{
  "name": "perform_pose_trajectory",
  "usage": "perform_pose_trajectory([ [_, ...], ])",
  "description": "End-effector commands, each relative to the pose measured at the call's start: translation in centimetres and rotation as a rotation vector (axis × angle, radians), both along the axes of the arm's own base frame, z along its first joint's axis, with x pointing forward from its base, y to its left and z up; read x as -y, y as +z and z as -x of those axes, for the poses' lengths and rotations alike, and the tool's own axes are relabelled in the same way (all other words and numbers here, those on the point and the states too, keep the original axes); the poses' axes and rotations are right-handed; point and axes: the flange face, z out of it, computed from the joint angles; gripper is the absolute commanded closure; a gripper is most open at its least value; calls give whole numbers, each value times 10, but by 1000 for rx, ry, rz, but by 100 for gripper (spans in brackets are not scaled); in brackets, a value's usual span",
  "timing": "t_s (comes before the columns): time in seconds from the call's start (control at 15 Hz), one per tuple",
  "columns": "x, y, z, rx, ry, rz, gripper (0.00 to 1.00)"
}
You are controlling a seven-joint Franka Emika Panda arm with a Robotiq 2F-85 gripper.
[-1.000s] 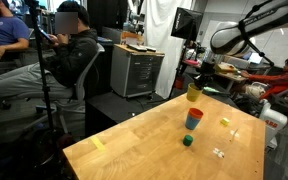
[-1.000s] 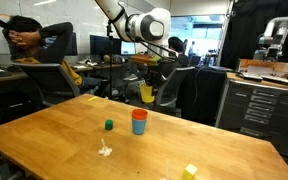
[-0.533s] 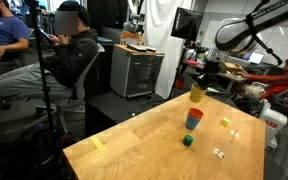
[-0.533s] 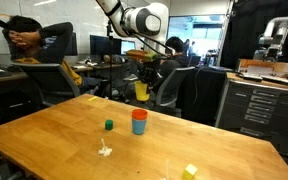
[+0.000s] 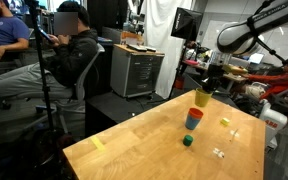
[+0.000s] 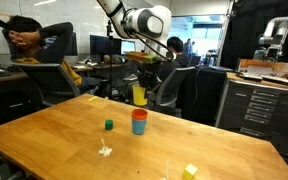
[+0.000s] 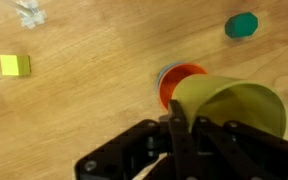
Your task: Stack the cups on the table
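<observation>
I should lower the yellow cup (image 6: pixel 139 95) into the orange-red cup's opening below my gripper and let go, because the nested pair of cups is standing upright.
My gripper (image 5: pixel 202 86) (image 6: pixel 141 80) is shut on the rim of the yellow cup (image 5: pixel 201 98) (image 6: pixel 139 95) and holds it tilted in the air, a little above and beside the other two cups. The orange-red cup (image 5: pixel 194 116) (image 6: pixel 139 115) sits nested in the blue cup (image 5: pixel 192 127) (image 6: pixel 139 128), upright on the wooden table (image 5: pixel 134 150) (image 6: pixel 44 130). In the wrist view the yellow cup (image 7: pixel 234 105) is pinched at its rim by my fingers (image 7: pixel 184 122) and partly covers the orange-red cup (image 7: pixel 179 82) below; only a sliver of the blue rim (image 7: pixel 162 72) shows.
A dark green block (image 5: pixel 187 141) (image 6: pixel 109 125) (image 7: pixel 241 25) lies near the stack. A small yellow block (image 5: pixel 224 122) (image 6: pixel 190 171) (image 7: pixel 15 65) and a small whitish piece (image 5: pixel 219 152) (image 6: pixel 105 151) lie further off. People on chairs and office desks surround the table.
My gripper has carried the yellow cup sideways and slightly lower, closer over the orange-red and blue stack. The stack and the other objects have not moved.
</observation>
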Motion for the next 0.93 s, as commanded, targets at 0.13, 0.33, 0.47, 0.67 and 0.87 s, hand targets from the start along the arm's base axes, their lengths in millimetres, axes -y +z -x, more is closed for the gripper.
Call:
perform_pose_trajectory([
  [0.13, 10, -10, 2, -15, -5, -43, 99],
  [0.33, 13, -23, 3, -33, -11, -50, 99],
  [0.47, 15, -31, 4, -40, -10, -49, 99],
  [0.67, 17, -41, 5, -49, -9, -46, 99],
  [0.87, 17, -47, 4, -51, 5, -45, 99],
])
